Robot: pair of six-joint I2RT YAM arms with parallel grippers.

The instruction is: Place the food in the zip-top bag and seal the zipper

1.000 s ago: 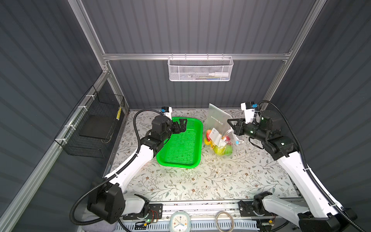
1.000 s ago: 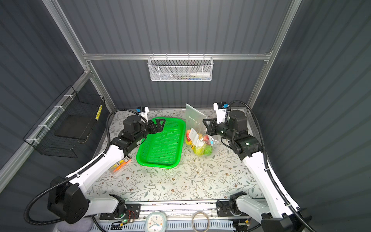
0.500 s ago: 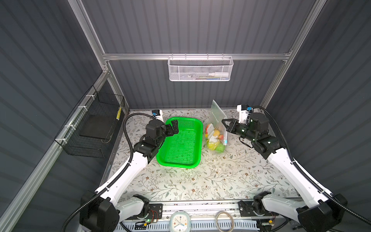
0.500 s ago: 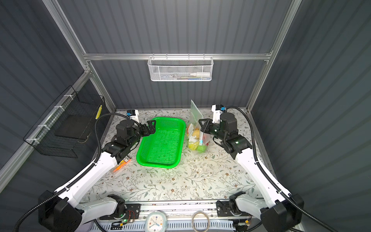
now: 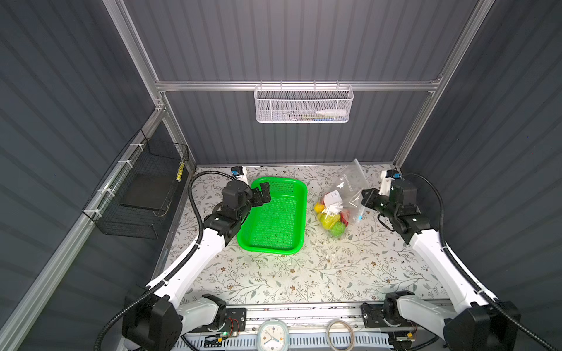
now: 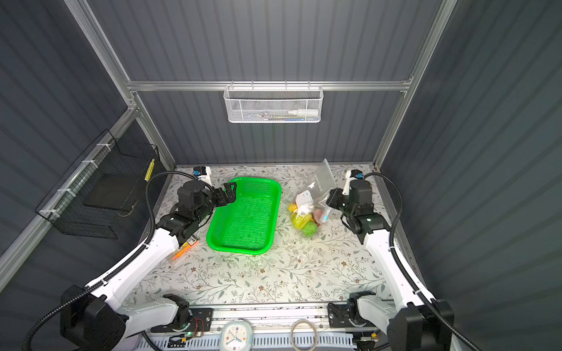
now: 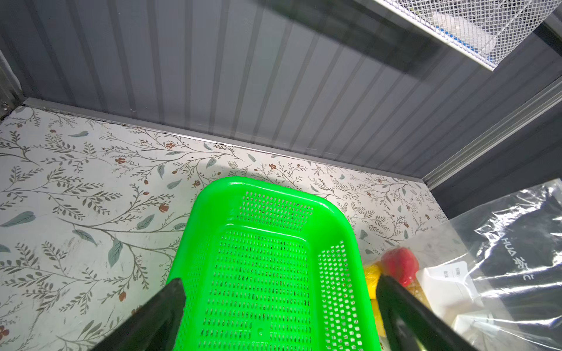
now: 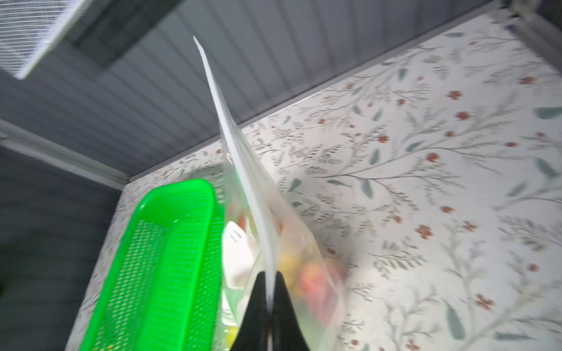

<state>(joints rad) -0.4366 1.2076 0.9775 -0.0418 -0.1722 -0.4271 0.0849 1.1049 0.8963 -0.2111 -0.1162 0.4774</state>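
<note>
My right gripper should next lower the edge of the bag's opening onto the bare tabletop below, away from the basket, and release it, as the bag (image 5: 349, 185) still stands up.
The zip-top bag (image 5: 349, 185) stands right of the green basket, its bottom on the table and its top corner pulled up. The food (image 5: 331, 221) sits inside it: yellow, red and green pieces behind a white label. My right gripper (image 5: 365, 198) is shut on the bag's mouth edge, the zipper strip, seen edge-on in the right wrist view as my right gripper (image 8: 269, 278) pinches it. A light-blue slider tab (image 5: 360, 217) hangs below that grip. My left gripper (image 5: 263, 193) hovers open over the basket's far left corner, holding nothing. The left wrist view shows the bag (image 7: 501, 258) and a red fruit (image 7: 398, 264).
The green perforated basket (image 5: 299, 194) lies left of the bag with nothing in it. An orange, labelled thing (image 6: 182, 249) lies by the left arm at the table's left edge. A black wire basket (image 5: 143, 194) hangs on the left wall and a white mesh basket (image 5: 304, 104) on the back wall.
My right gripper has moved right and a little nearer with the bag edge, so the bag's top now leans further right. My left gripper has drawn back left over the basket's corner.
</note>
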